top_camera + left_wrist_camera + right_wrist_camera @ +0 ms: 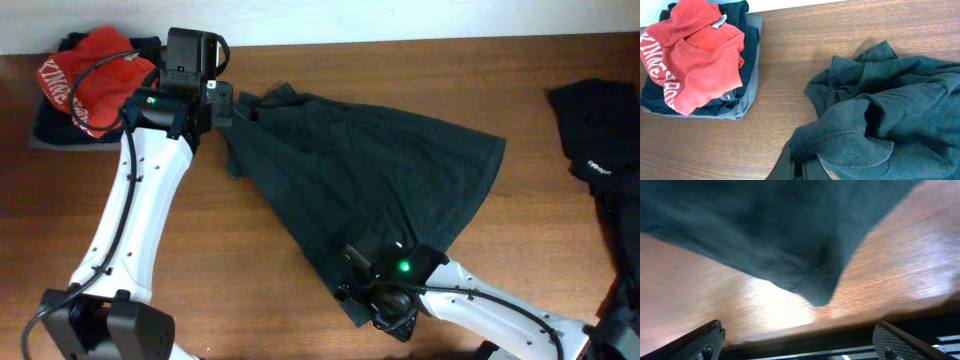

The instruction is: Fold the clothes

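Observation:
The shirt's front tip [816, 289] is just below my right gripper and faces its open fingers, so my right gripper should go down onto that cloth next and close there.
A dark teal-grey T-shirt [370, 170] lies spread over the middle of the table, narrowing to a tip at the front. My left gripper [228, 105] is at its far left corner, shut on a bunched fold of the fabric [840, 145]; in the left wrist view the left gripper [800, 169] pinches that cloth. My right gripper [365, 300] sits at the shirt's front tip. In the right wrist view the right gripper [800, 340] stands wide open with nothing between its fingers, and the shirt's tip [815, 292] is just ahead of them, apart.
A stack of folded clothes topped by a red shirt with white lettering [95, 70] [695, 60] sits at the far left corner. A heap of black clothes [600, 130] lies at the right edge. The table's front edge [840, 325] runs close under the right gripper.

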